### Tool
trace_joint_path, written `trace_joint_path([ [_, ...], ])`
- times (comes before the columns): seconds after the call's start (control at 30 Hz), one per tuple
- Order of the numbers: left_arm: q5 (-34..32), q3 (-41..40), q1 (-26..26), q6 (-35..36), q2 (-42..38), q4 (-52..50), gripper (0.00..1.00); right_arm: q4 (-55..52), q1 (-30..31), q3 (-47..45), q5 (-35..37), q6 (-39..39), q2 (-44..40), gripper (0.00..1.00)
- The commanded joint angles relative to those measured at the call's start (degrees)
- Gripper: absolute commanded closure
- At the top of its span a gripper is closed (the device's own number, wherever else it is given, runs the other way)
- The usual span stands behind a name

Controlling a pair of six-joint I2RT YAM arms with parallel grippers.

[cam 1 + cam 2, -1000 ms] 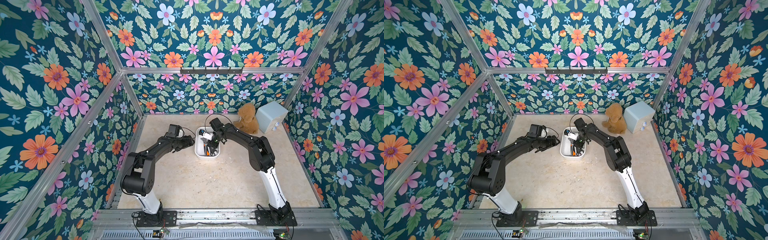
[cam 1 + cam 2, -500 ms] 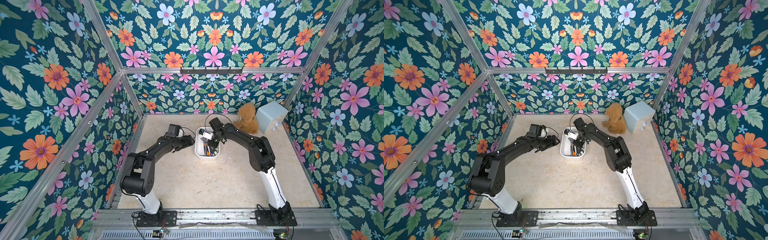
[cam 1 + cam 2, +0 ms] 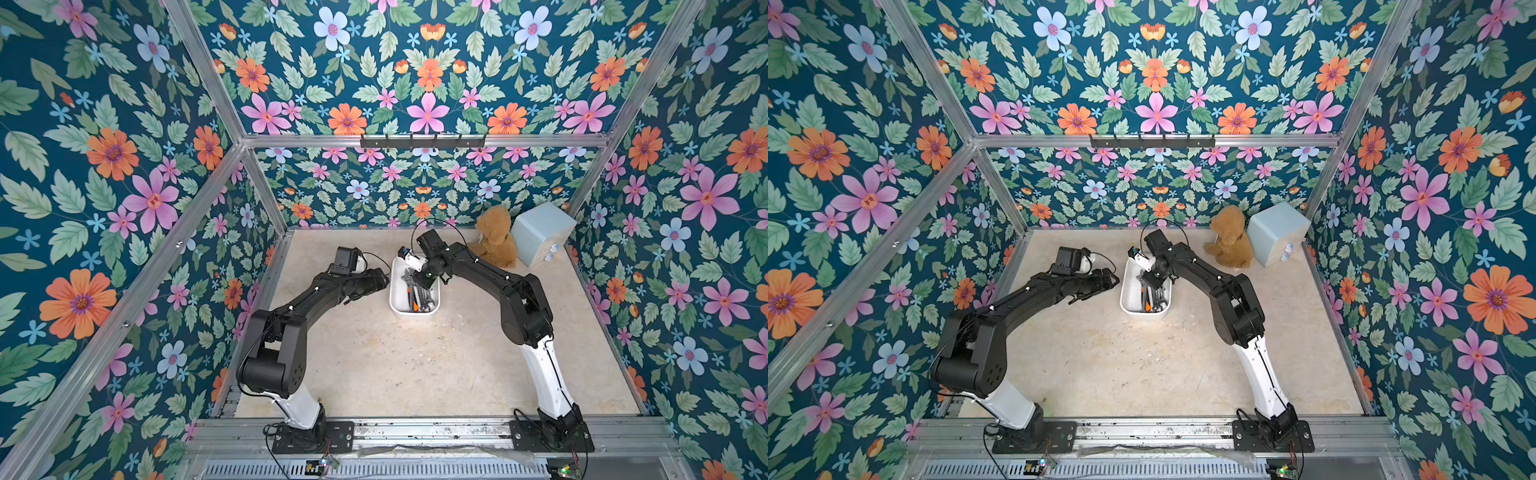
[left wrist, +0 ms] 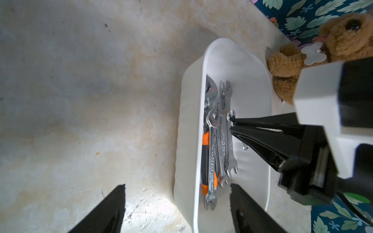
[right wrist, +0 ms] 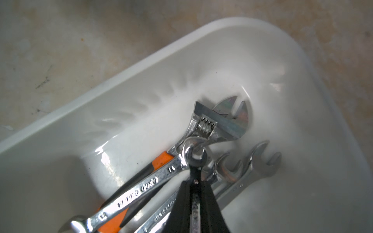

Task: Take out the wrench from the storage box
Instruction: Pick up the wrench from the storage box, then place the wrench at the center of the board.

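Note:
The wrench rises out of the box in my right gripper next, comes back, and goes down for release on the bare tabletop beside the box's near corner.
The white storage box (image 3: 393,293) (image 3: 1124,293) stands mid-table and holds several chrome wrenches and an orange-handled adjustable wrench (image 5: 218,125). My right gripper (image 5: 194,177) reaches down into the box (image 5: 141,66) and is shut on the shaft of one chrome wrench (image 5: 194,156), whose open-end head sticks out just past the fingertips. That wrench still sits inside the box, among the others. My left gripper (image 4: 176,185) is open and hovers above the table just left of the box, with neither finger (image 4: 109,209) inside. In both top views only the right gripper is over the box.
A brown teddy bear (image 3: 495,243) and a pale blue cube-shaped box (image 3: 540,232) sit in the back right corner. Floral walls with aluminium posts close in the table on three sides. A black hook rail (image 3: 422,141) runs along the back wall.
The right gripper's jaws have closed the last bit onto the wrench. The right arm has risen slightly and shifted a little toward the back, while the left arm has not visibly moved.

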Motion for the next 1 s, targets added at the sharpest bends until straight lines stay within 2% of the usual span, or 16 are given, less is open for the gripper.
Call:
trace_joint_path([
  [0.0,-0.37,-0.01,0.12,-0.21,-0.75,0.60,0.16,-0.33,0.66,3.90,2.33,8.77,1.36,1.00],
  [0.2,-0.68,-0.37,0.18,-0.30,-2.31,0.66,0.16,-0.42,1.85,5.62,7.18,17.30,-0.66,1.00],
  [0.4,-0.90,-0.84,0.11,-0.73,-4.37,1.01,0.16,2.45,1.86,-3.16,12.31,26.56,-9.82,1.00],
  [0.77,-0.59,-1.98,-0.05,-2.57,-6.99,2.11,0.15,10.89,4.06,-39.02,19.66,41.82,-36.78,1.00],
  [0.97,-0.90,-2.51,-0.67,-3.25,-7.72,2.50,0.16,14.47,8.18,-55.58,20.87,53.63,-45.60,1.00],
])
